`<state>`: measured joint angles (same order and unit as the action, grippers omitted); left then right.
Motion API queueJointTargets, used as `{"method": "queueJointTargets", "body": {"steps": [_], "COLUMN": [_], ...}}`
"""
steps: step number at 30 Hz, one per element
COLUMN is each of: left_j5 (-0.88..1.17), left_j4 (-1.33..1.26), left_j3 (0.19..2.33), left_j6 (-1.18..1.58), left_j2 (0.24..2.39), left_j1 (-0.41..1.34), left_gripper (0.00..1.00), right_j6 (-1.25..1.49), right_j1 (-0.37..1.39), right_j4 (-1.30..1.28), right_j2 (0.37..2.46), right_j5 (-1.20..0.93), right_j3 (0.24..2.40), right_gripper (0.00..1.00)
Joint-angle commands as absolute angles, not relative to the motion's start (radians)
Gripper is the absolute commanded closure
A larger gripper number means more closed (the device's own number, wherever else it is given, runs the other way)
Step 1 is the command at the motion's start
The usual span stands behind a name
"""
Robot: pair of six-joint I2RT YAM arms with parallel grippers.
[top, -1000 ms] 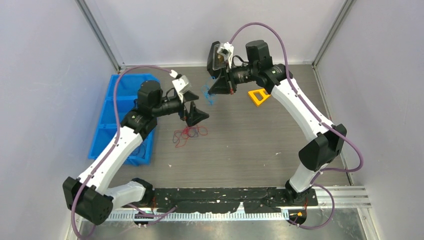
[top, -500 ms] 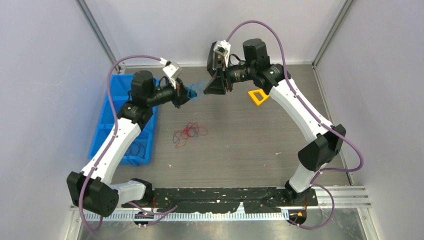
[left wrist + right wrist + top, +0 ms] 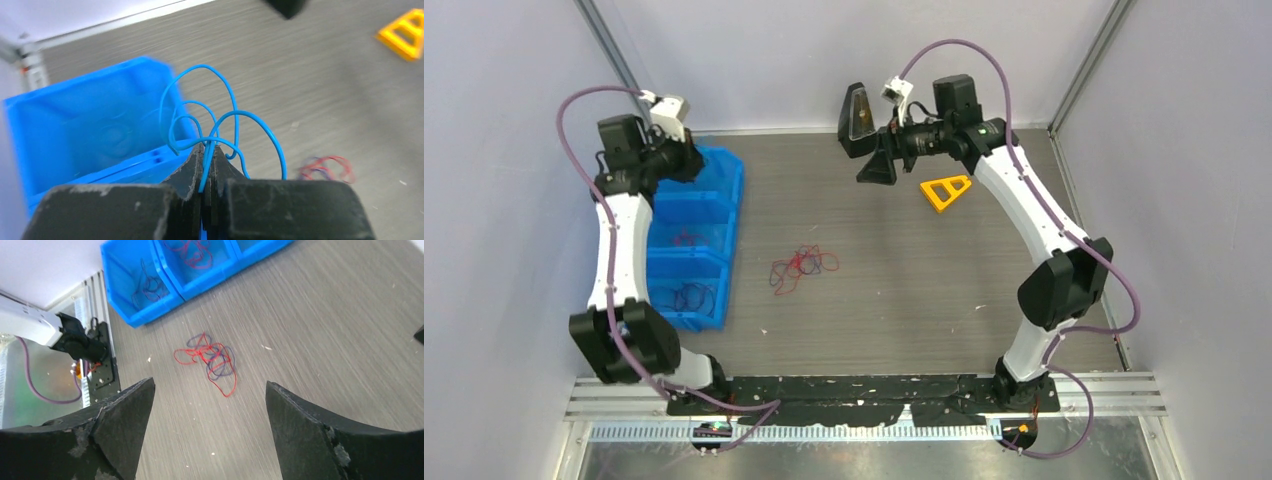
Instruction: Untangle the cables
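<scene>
The red and purple cables are tangled together. I will move my right gripper back, to the left in the top view and down onto their far side [image 3: 810, 254] [image 3: 226, 358].
A thin blue cable [image 3: 205, 167] sticks up in loops from between the fingers of my left gripper [image 3: 207, 148], which is shut on it. That gripper [image 3: 687, 160] hangs over the far end of the blue bin [image 3: 727, 205]. A loose tangle of red and purple cables [image 3: 802, 268] lies on the grey table, and it also shows below my right gripper [image 3: 210, 384] as the same tangle [image 3: 210, 357]. My right gripper [image 3: 879, 166] is open and empty at the back of the table.
The bin's [image 3: 145, 315] compartments hold a red cable [image 3: 686, 238] and a dark purple one [image 3: 692, 297]. A yellow triangular piece [image 3: 945, 190] lies at the back right. A black wedge-shaped object [image 3: 856, 118] stands by the back wall.
My left gripper shut on the blue cable beside the right gripper and swung left with it to the bin. My right gripper opened, let the cable go and drew back.
</scene>
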<state>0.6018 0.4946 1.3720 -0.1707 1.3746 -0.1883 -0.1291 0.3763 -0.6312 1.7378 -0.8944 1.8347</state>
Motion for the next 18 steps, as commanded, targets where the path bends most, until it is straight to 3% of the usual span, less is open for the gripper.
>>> {"method": "queueJointTargets", "body": {"steps": [1,4,7,11,18], "left_j5": [0.461,0.405,0.369,0.371,0.539], "left_j4": [0.646,0.642,0.646,0.703,0.583], "left_j3": [1.559,1.651,1.745,1.847,1.528], "left_j6": [-0.251,-0.244,-0.217,-0.184,-0.123], "left_j2": [1.547,1.660,1.761,1.803,1.487], "left_j1": [-0.292,-0.312,-0.313,-0.322,-0.337], "left_gripper": [0.96,0.86,0.56,0.33,0.26], "right_j6": [-0.242,-0.251,-0.268,-0.302,-0.308], "right_j1": [0.390,0.404,0.432,0.519,0.657], "right_j4": [-0.751,-0.770,-0.763,-0.761,-0.730], "right_j2": [1.831,1.874,1.911,1.980,2.130], "right_j5": [-0.848,-0.826,-0.800,-0.742,-0.636], "right_j3": [1.881,1.897,1.886,1.881,1.963], "right_gripper": [0.13,0.13,0.13,0.12,0.12]}}
